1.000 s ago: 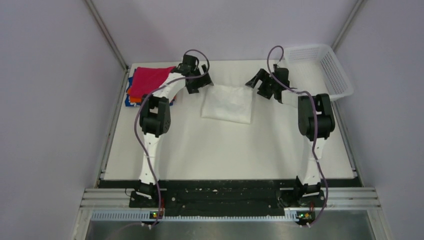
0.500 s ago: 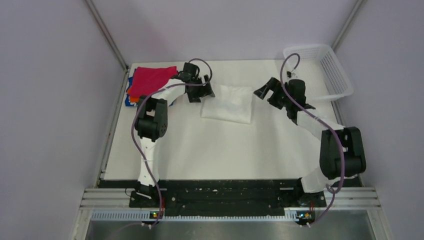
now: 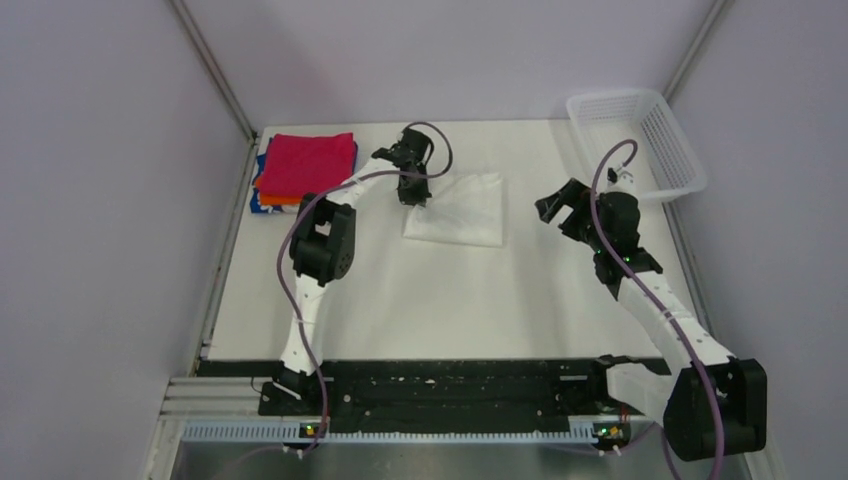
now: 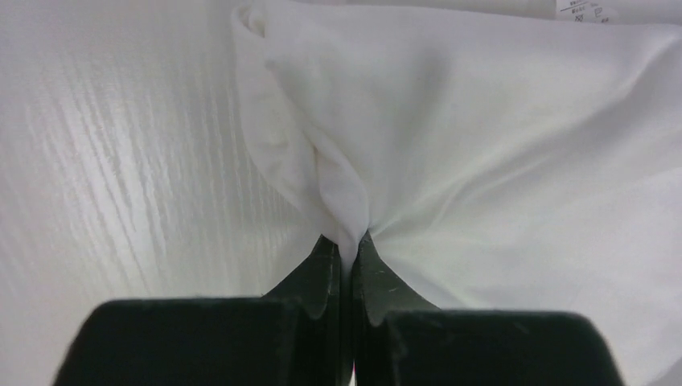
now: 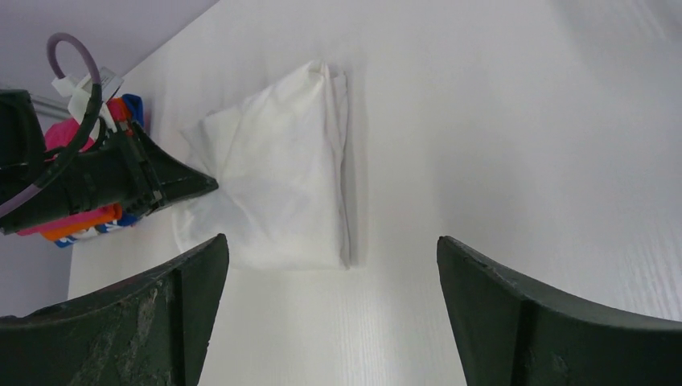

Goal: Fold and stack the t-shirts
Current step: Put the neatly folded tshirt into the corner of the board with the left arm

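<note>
I will lift my left gripper and carry the folded white shirt over the stack's magenta-red top [image 3: 308, 165], which is to the gripper's left in the top view. Then I will go down and let go.
A folded white t-shirt [image 3: 462, 208] [image 5: 281, 193] lies at the back middle of the table, plain side up. My left gripper [image 3: 414, 194] [image 4: 347, 244] is at the shirt's left edge, shut on a pinched ridge of the white cloth [image 4: 342, 189]. In the right wrist view its tip [image 5: 203, 184] touches that same edge. My right gripper [image 3: 562, 207] [image 5: 331, 245] hangs open to the right of the shirt, apart from it, with nothing between its fingers. A stack of folded t-shirts sits at the back left: magenta-red [image 3: 310, 162] on top, orange [image 3: 276, 199] and blue [image 3: 257, 201] beneath.
A white plastic mesh basket [image 3: 640, 140] stands at the back right corner, behind my right arm. Bare white table [image 3: 450, 300] stretches in front of the shirt. The frame posts and grey walls close in the back and sides.
My left gripper slid right from beside the stack to the white shirt's left edge and shut on it. My right arm drew back to the right, away from the shirt, staying open.
</note>
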Controlling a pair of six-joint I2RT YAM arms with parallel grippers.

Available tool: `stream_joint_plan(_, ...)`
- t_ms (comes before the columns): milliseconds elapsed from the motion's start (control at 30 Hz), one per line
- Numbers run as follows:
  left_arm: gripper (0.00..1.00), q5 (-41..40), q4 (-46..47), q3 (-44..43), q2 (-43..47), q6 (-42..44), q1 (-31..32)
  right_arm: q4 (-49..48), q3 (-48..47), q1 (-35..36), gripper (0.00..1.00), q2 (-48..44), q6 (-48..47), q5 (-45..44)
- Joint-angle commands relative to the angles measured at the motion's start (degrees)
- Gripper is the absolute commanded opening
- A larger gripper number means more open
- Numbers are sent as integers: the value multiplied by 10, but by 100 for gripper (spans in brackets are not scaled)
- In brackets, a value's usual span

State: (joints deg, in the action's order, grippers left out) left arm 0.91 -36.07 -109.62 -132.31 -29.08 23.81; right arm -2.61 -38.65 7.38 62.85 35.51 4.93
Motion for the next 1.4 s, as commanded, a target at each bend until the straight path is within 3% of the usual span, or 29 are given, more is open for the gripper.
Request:
stream_joint_plan(0,0,-163,-64,-39,34,62,11,24,18,0,99,-59,-16,-46)
stream_joint_plan(267,0,-405,-30,-30,97,223,10,25,36,1,99,-113,-25,-100)
stream_joint_plan(667,0,-512,79,-45,145,418,-7,25,39,1,99,-108,-26,-111)
stream_joint_plan(1000,0,-540,142,-81,145,521,-16,25,43,1,99,-107,-25,-120)
stream_joint_plan(1367,0,-483,96,-143,167,493,-18,25,40,1,99,-104,-26,-125)
